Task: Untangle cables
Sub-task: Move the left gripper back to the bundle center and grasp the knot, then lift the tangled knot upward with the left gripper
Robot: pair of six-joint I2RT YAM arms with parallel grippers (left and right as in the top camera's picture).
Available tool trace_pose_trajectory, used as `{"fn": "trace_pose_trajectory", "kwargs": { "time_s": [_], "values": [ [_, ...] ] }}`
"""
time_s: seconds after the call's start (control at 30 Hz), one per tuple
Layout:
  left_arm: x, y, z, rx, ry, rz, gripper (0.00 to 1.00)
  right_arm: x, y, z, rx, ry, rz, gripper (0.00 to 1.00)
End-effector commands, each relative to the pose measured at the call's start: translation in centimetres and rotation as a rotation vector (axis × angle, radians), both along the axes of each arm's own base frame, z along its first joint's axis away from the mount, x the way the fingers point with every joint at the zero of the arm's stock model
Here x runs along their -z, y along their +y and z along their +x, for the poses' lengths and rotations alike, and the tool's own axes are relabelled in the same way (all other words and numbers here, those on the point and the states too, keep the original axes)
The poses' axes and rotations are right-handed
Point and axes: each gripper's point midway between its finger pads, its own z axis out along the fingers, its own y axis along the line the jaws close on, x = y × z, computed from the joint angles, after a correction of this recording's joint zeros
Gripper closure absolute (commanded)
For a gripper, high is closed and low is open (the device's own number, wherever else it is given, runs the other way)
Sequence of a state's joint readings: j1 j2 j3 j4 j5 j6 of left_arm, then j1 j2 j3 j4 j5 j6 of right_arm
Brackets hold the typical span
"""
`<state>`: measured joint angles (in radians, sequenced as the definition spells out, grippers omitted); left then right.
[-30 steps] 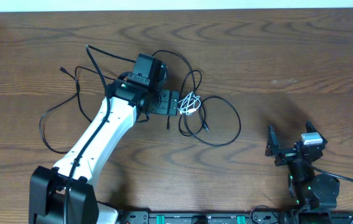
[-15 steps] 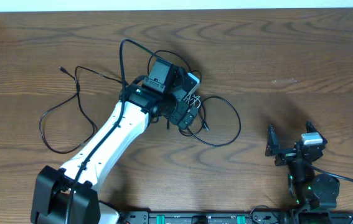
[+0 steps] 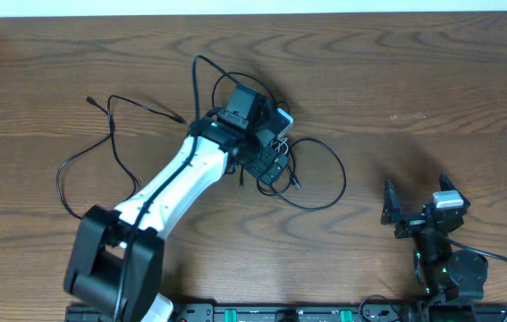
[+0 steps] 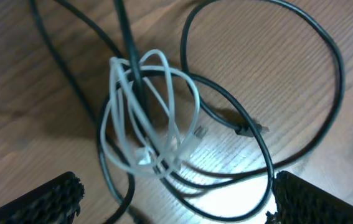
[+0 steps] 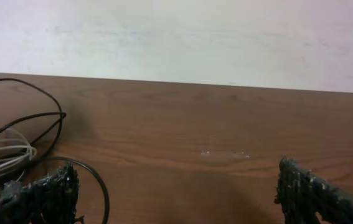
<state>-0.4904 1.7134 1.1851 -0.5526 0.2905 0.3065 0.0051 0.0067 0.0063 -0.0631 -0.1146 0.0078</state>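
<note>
My left gripper is about to go down to the part of the black cable within the white bundle (image 3: 277, 143) (image 4: 142, 103) and close there.
A thin white cable (image 4: 151, 118) lies coiled in a small bundle, threaded through the loops of a black cable (image 4: 238, 106) on the wooden table. In the overhead view the black cable (image 3: 325, 183) loops right of the tangle and another black length (image 3: 101, 152) trails far left. My left gripper (image 3: 271, 161) is open and hovers just above the white bundle (image 3: 277, 143); its two black fingertips show at the lower corners of the left wrist view (image 4: 176, 199). My right gripper (image 3: 414, 210) is open and empty at the front right, well away from the cables.
The black cable's loose plug end (image 4: 251, 126) lies inside the big loop. The table's front edge carries a black rail (image 3: 280, 313). In the right wrist view the black loop (image 5: 39, 124) and white strands (image 5: 5, 158) lie at far left, before a pale wall.
My left arm has swung right and forward over the tangle, its wrist rotating. The black cable draped on it has shifted right with it. The right arm has not moved.
</note>
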Motion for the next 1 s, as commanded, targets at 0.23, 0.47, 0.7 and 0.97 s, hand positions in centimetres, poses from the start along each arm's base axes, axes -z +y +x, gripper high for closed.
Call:
{"fn": "trace_pose_trajectory", "kwargs": {
  "time_s": [0.23,0.47,0.7,0.97],
  "values": [
    [0.5,-1.6,0.4,0.042,-0.015,-0.015,0.16,0.1,0.0,0.0,0.002,0.007,0.010,0.01],
    [1.7,-1.6,0.4,0.042,0.007,-0.004,0.40,0.1,0.0,0.0,0.002,0.007,0.010,0.01],
    [2.0,-1.8,0.8,0.043,-0.001,-0.008,0.40,0.1,0.0,0.0,0.003,0.007,0.010,0.01],
    [1.8,-2.1,1.2,0.043,-0.019,-0.018,0.56,0.1,0.0,0.0,0.002,0.007,0.010,0.01]
  ]
}}
